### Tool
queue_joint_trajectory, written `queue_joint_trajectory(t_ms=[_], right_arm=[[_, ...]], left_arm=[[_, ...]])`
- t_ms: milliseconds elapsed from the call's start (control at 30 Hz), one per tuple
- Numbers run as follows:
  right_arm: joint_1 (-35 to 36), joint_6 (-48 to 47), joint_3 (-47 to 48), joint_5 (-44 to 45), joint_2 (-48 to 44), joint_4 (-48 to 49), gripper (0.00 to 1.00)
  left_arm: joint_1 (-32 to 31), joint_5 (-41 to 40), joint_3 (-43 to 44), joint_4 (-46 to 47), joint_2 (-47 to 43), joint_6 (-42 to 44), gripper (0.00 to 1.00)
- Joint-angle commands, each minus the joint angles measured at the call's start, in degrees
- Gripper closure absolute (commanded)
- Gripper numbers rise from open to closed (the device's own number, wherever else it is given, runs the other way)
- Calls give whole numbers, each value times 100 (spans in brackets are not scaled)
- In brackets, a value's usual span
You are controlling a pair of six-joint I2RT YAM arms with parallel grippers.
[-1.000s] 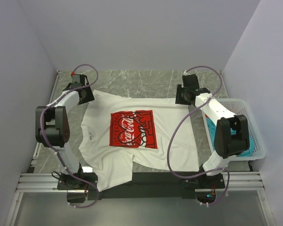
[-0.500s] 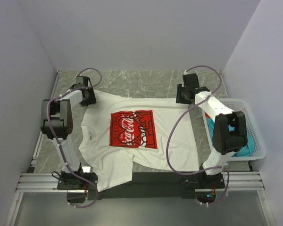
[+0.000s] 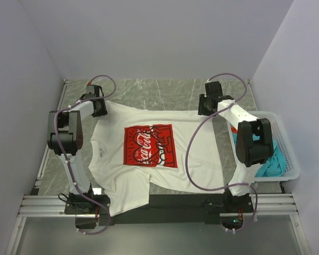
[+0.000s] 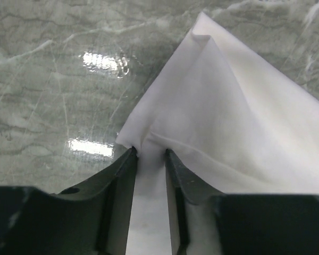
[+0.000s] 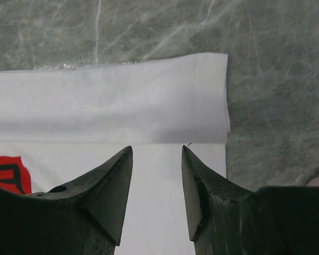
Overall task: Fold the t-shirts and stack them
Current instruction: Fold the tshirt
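Observation:
I will next reach outward and down with my right gripper, turning it slightly, onto the far corner, on the basket side, of the t-shirt's folded-over piece. Its open fingers are still short of that corner.
The white t-shirt (image 3: 165, 175) with the red Coca-Cola print (image 3: 149, 146) lies spread flat on the marble table, chest up. My left gripper (image 3: 102, 108) is down on its far left corner. In the left wrist view the left gripper (image 4: 150, 153) has narrowed jaws straddling a puckered ridge of the white cloth (image 4: 228, 106), with a gap still between them. My right gripper (image 3: 206, 108) is at the far right corner. It stands open (image 5: 157, 149) over the shirt, just short of a folded-over band (image 5: 122, 101). A teal t-shirt (image 3: 271, 162) lies in the basket.
A white mesh basket (image 3: 290, 159) stands at the right edge of the table, beside the right arm. Grey walls close in the left, back and right. Purple cables loop from both arms over the shirt. The shirt's near edge hangs over the black front rail (image 3: 175, 202).
The left arm has drawn in and its jaws have narrowed around the shirt corner. The right arm's elbow has shifted left, uncovering more of the teal shirt. The white shirt has not moved.

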Motion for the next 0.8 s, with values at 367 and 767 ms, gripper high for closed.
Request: queue_joint_trajectory(t_ms=[367,767], right_arm=[[-316,668,1792,398,1462,-502,48],[-475,1785,3004,864,2394,-1194,47]], left_arm=[[10,36,-129,-268,188,143,99],[10,71,-85,-320,188,116,99]])
